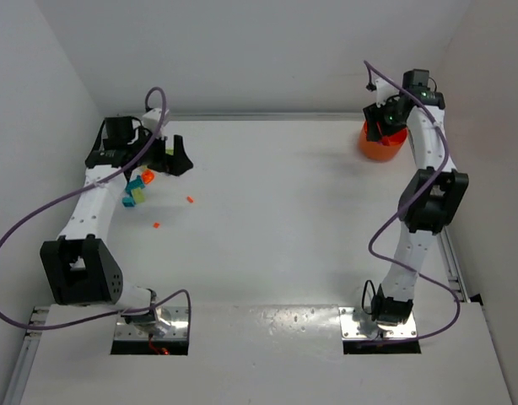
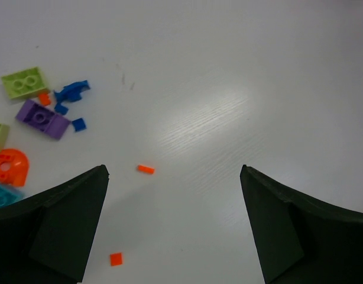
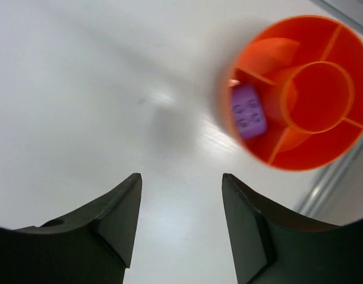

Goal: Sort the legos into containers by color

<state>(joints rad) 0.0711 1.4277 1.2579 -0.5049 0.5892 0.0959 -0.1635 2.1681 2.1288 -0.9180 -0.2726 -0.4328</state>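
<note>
My left gripper shifts left in the wrist view next, turns to the brick's slant and descends, since the purple brick point(image 2: 44, 119) lies slanted below on that side.
A cluster of legos lies on the white table at the far left point(image 1: 137, 189). In the left wrist view it shows a green brick point(image 2: 23, 83), a purple brick point(image 2: 42, 118), blue bits point(image 2: 72, 92) and an orange rounded piece point(image 2: 10, 165). Two tiny orange pieces point(image 2: 145, 169) point(image 2: 116, 258) lie apart from the pile. My left gripper point(image 2: 174, 170) hovers open beside the cluster point(image 1: 170, 157), with nothing between its fingers. The orange container point(image 3: 305, 89), divided into compartments, holds a purple brick point(image 3: 248, 110). My right gripper point(image 3: 181, 176) stands open and empty just beside it point(image 1: 382, 126).
White walls close in the table at the back and on both sides. A metal rail point(image 1: 453, 253) runs along the right edge, close to the orange bowl point(image 1: 381, 145). Purple cables loop off both arms.
</note>
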